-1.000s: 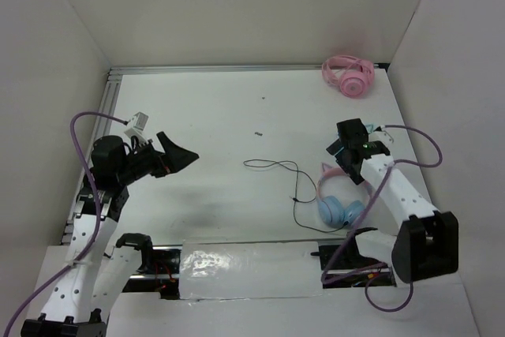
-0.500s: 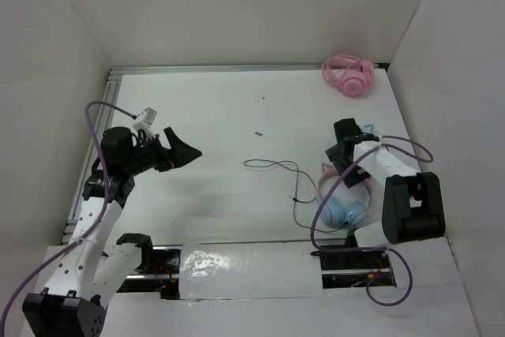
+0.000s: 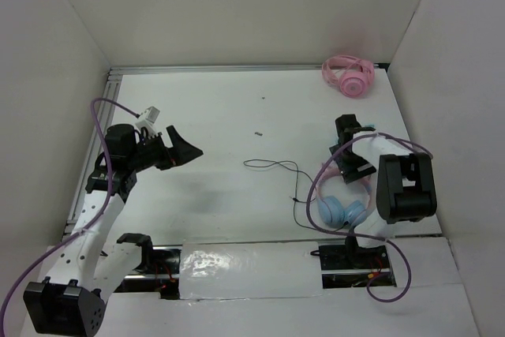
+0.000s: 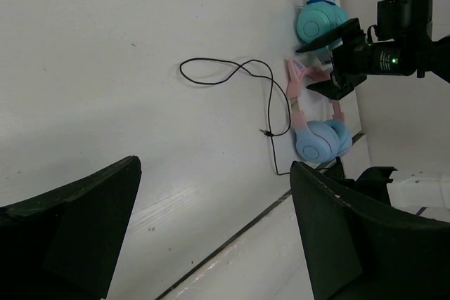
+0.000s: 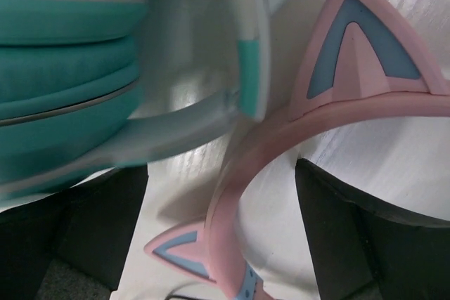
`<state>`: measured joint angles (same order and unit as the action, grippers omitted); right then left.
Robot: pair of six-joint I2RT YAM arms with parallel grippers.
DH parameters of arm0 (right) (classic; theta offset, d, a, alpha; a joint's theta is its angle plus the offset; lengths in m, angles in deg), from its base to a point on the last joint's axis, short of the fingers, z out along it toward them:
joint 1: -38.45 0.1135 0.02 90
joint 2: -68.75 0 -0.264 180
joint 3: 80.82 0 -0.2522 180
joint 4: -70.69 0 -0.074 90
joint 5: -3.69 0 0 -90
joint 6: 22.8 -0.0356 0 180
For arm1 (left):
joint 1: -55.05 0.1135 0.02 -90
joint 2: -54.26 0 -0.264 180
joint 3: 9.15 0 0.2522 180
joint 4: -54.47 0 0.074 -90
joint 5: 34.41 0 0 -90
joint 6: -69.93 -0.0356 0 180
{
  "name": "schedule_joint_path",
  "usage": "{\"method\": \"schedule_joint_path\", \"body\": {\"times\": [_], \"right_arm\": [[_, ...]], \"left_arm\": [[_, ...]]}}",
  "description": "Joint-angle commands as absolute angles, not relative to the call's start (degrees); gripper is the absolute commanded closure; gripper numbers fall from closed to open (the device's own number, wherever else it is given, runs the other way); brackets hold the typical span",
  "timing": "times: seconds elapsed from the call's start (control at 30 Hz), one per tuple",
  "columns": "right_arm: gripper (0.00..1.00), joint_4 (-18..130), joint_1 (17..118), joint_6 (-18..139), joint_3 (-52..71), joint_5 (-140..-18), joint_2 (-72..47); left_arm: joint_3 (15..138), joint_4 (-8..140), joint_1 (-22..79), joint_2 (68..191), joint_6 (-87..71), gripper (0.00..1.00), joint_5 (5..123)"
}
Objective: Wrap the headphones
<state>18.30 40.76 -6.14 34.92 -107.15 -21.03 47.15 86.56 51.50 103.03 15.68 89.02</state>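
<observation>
My left gripper moves across onto the headband's ear-cup end (image 3: 321, 196) (image 4: 298, 116) next. That end lies to its right in the top view, and my right gripper leaves it free.
The headphones (image 3: 335, 211) lie at the table's near right: light blue ear cups (image 4: 320, 140), a pink headband (image 5: 242, 187) with cat ears (image 5: 358, 47), and a thin black cable (image 3: 276, 166) trailing left in loops. My right gripper (image 3: 353, 165) points down over the headband. In the right wrist view this gripper (image 5: 219, 168) is open, one finger (image 5: 98, 223) on each side of the band, with a gap showing on both sides. My left gripper (image 3: 188, 151) hangs open and empty above the table's left half, far from the cable (image 4: 225, 75).
Teal headphones (image 5: 63, 54) lie right beside the pink headband, touching or nearly so, just beyond my right gripper (image 4: 337, 68). All-pink headphones (image 3: 347, 75) sit in the far right corner. White walls close in the table on three sides.
My right arm has folded in and brought its gripper down around the pink headband. The left arm has shifted slightly, its gripper still open. Headphones and cable have not moved.
</observation>
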Motion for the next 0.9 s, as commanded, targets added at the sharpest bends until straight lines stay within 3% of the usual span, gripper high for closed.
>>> {"method": "schedule_joint_path", "body": {"times": [0.0, 0.1, 0.13, 0.2, 0.27, 0.3, 0.33, 0.67, 0.87], "right_arm": [[0.09, 14.75, 40.39, -6.63, 32.6, -109.51, -23.97], [0.18, 14.83, 40.39, -5.84, 33.03, -110.22, -24.33], [0.3, 15.18, 40.39, -5.49, 33.82, -110.3, -23.72], [0.41, 15.88, 40.65, -4.7, 34.7, -110.22, -22.75], [0.68, 15.88, 41.44, -3.56, 35.32, -110.83, -20.64], [0.88, 15.54, 43.18, -3.47, 35.23, -111.62, -18.9], [0.99, 14.49, 44.16, -3.29, 34.8, -113.54, -17.83], [1.0, 1.65, 62.17, -5.92, 30.75, -117.52, -6.15], [1.0, 5.85, 73.24, -3.82, 28.47, -115.58, 3.43]], "left_arm": [[49.87, 83.44, 51.71, 103.3, 14.03, 0.01, 89.52], [50.31, 83.53, 51.71, 103.74, 14.21, 0.01, 89.34], [50.22, 83.44, 51.71, 103.74, 14.21, 0.01, 89.43], [50.22, 83.26, 51.71, 104.0, 14.38, 0.01, 89.43], [50.22, 82.82, 51.71, 104.44, 14.21, 0.01, 89.96], [50.31, 82.91, 51.71, 104.44, 14.29, 0.01, 90.04], [50.4, 82.74, 51.8, 104.88, 14.21, 0.01, 90.48], [50.75, 81.24, 51.62, 106.29, 13.15, 0.01, 98.92], [49.61, 79.49, 48.29, 104.71, 12.01, 0.01, 104.89]]}}
